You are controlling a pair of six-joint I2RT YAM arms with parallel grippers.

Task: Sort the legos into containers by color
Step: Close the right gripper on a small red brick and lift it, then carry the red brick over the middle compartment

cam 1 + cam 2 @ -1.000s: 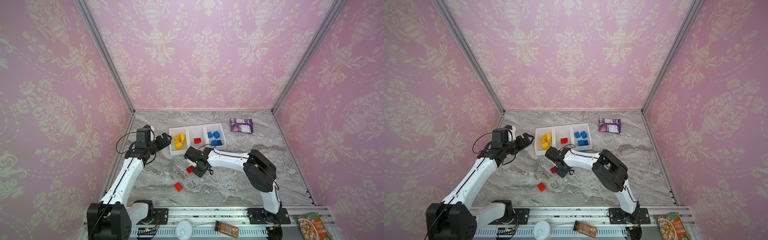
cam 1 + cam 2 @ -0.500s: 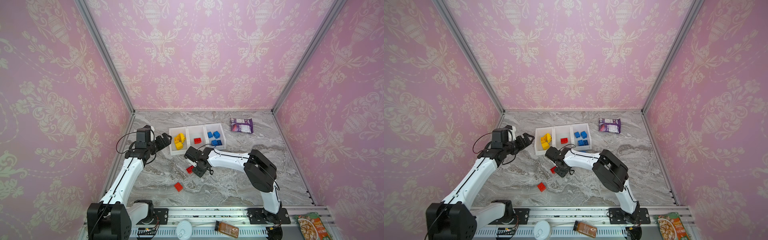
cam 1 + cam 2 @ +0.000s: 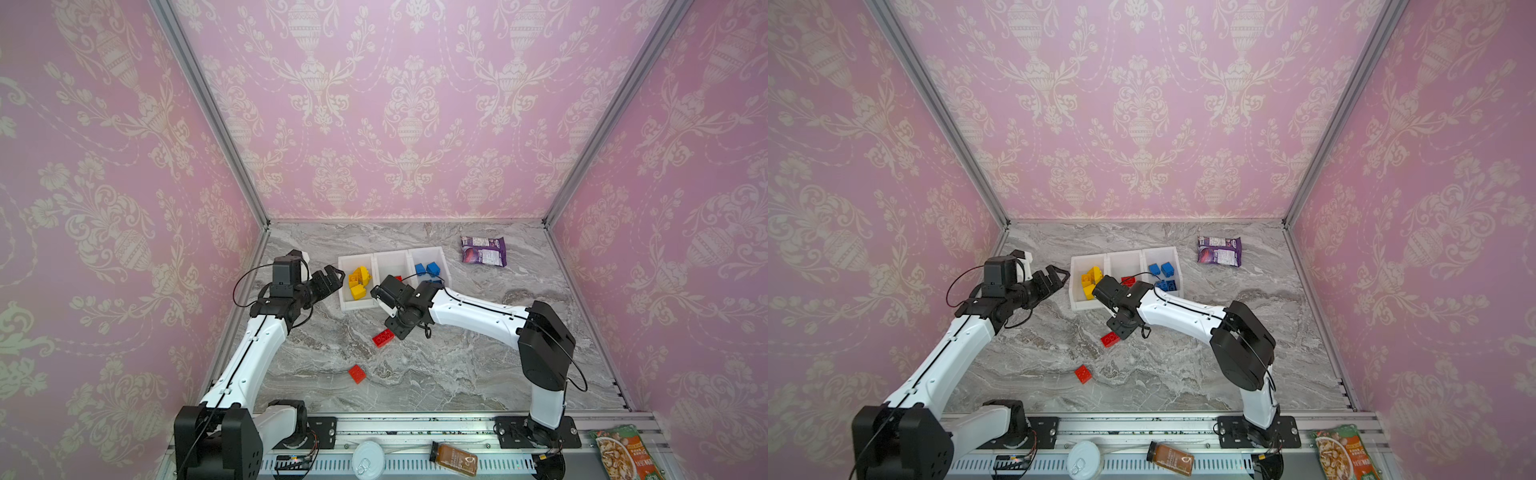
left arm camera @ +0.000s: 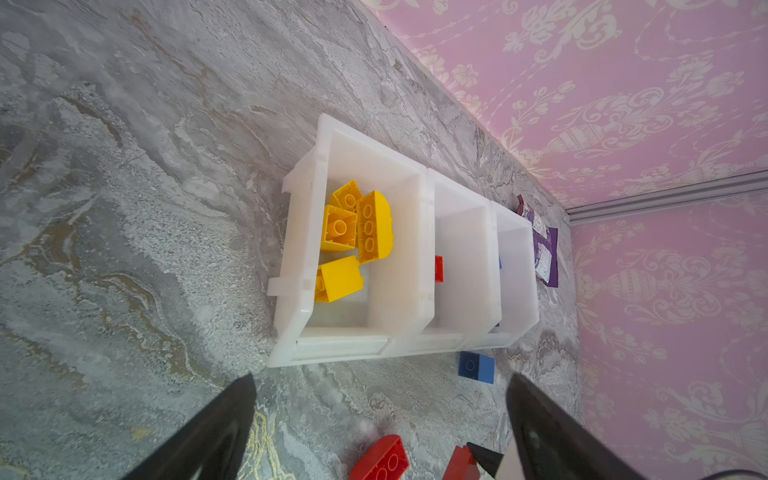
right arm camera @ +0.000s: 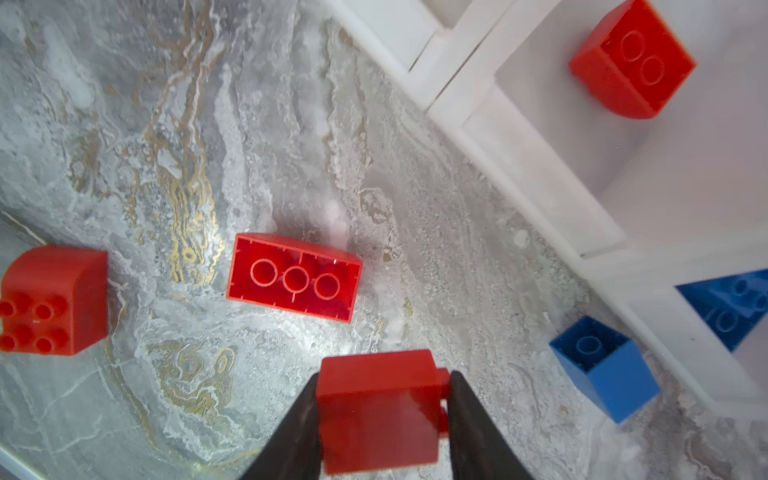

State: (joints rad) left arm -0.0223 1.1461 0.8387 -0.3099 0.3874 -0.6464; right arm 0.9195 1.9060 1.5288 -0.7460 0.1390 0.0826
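Note:
The right gripper lifts outward over the middle container (image 5: 569, 112) next and releases the red lego, as that container stands outward of the gripper and already holds red.
Three joined white containers (image 3: 357, 304) stand mid-table. The left one holds yellow legos (image 3: 359, 280), the middle one a red lego (image 5: 631, 62), the right one blue legos (image 3: 428, 270). My right gripper (image 5: 384, 376) is shut on a red lego (image 5: 378, 411), just above the table in front of the containers. On the marble lie an upturned oblong red lego (image 5: 295, 282), a studded red lego (image 5: 50, 301) and a blue lego (image 5: 604, 370) beside the bins' front wall. My left gripper (image 3: 332, 276) hangs open and empty, left of the yellow bin (image 4: 345, 345).
A purple snack packet (image 3: 483, 251) lies at the back right. On the front rail, off the table, sit a can (image 3: 368, 461), a small bottle (image 3: 455, 459) and a food pouch (image 3: 623, 453). Pink walls close in three sides.

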